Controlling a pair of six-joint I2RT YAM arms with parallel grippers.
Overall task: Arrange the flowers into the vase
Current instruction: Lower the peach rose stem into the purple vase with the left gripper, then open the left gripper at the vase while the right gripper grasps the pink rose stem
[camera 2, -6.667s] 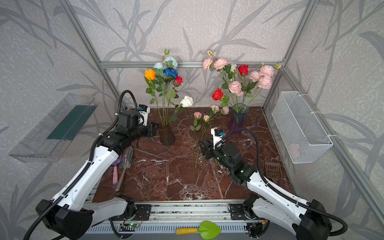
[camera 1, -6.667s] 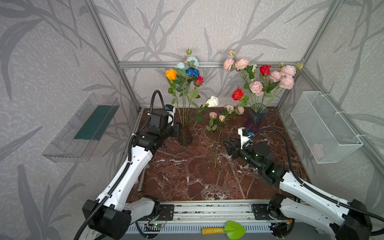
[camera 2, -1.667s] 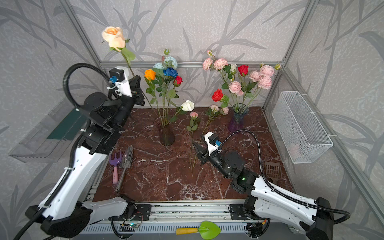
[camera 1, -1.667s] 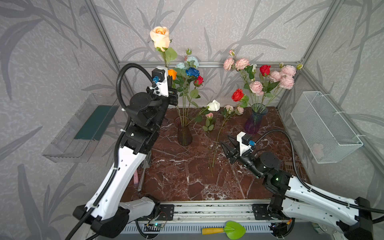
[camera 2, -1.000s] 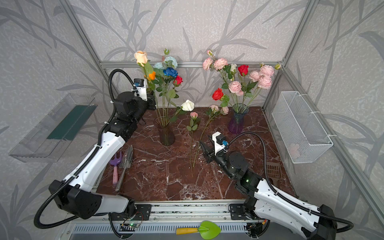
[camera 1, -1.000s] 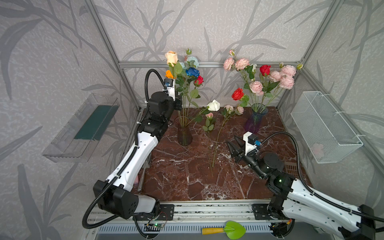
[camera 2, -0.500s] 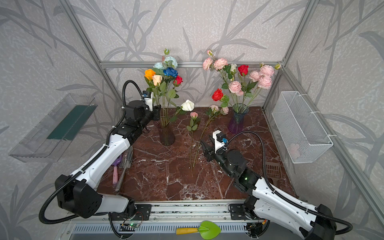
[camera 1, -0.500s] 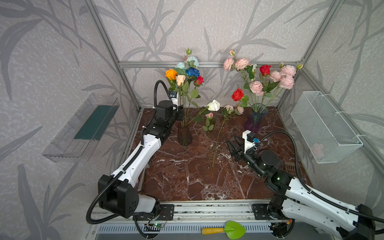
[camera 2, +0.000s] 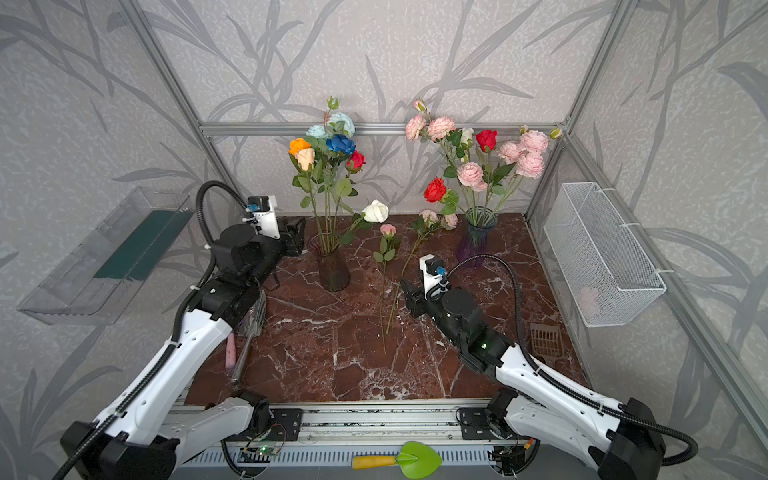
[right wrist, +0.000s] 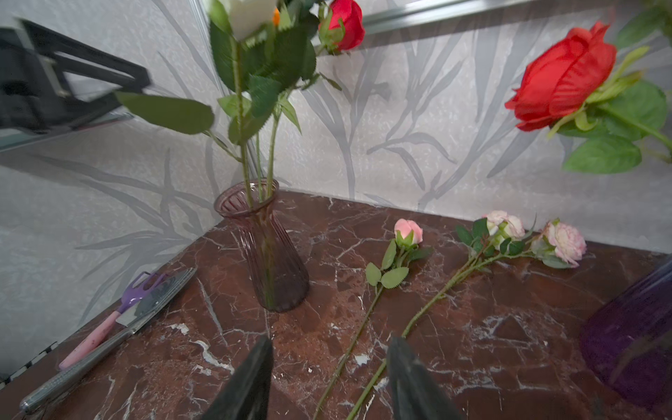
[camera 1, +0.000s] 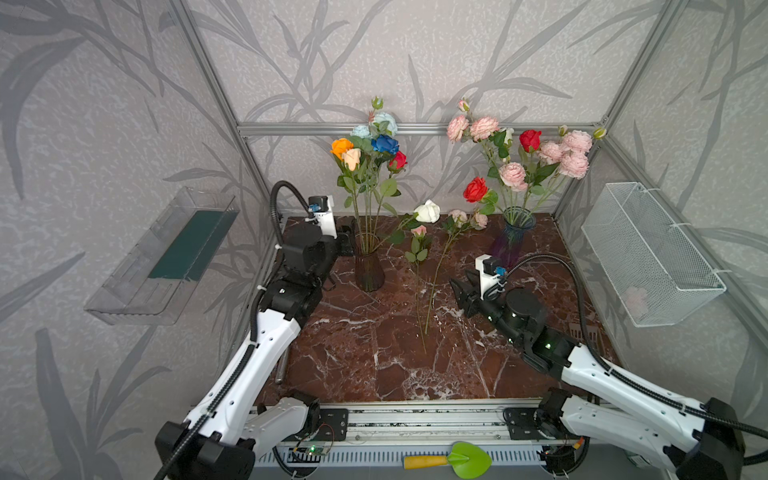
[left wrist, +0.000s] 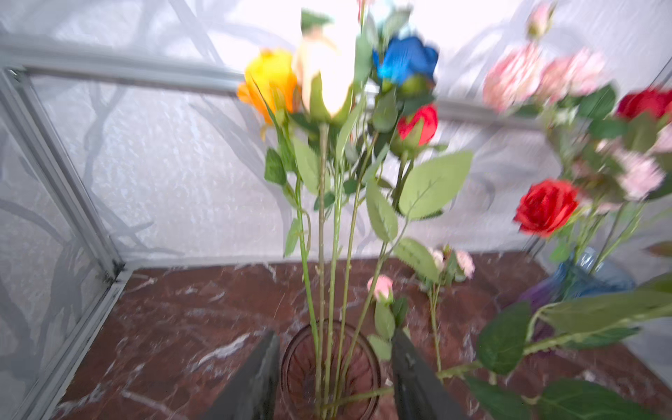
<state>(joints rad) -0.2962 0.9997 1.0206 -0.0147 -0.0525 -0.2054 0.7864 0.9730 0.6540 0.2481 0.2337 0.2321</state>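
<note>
My right gripper next tips its fingers downward and will lower them toward the brown vase [camera 1: 369,270], astride the pink rosebud's lower stem [camera 1: 421,316], which lies flat below on that side.
The brown glass vase [camera 1: 369,270] [right wrist: 269,262] at the back left holds several flowers. A peach rose [camera 1: 352,158] [left wrist: 325,80] stands among its orange, blue and red roses, and a white rose [camera 1: 428,211] leans out to the right. My left gripper [camera 1: 345,244] [left wrist: 334,351] is open just left of the vase's mouth, holding nothing. Two loose flowers lie on the marble, a pink rosebud [camera 1: 419,231] [right wrist: 408,231] and a pale pink spray [camera 1: 459,216] [right wrist: 563,238]. My right gripper [camera 1: 457,291] [right wrist: 329,354] hangs open over their stems.
A blue-purple vase [camera 1: 509,245] of pink and red flowers stands at the back right. A purple hand rake [right wrist: 138,291] and a metal trowel [camera 2: 249,328] lie along the left edge. A wire basket [camera 1: 648,257] hangs on the right wall, a clear tray [camera 1: 166,257] on the left.
My left arm lowered the peach rose into the brown vase, let go of it and dropped beside the vase's neck. My right gripper has barely moved.
</note>
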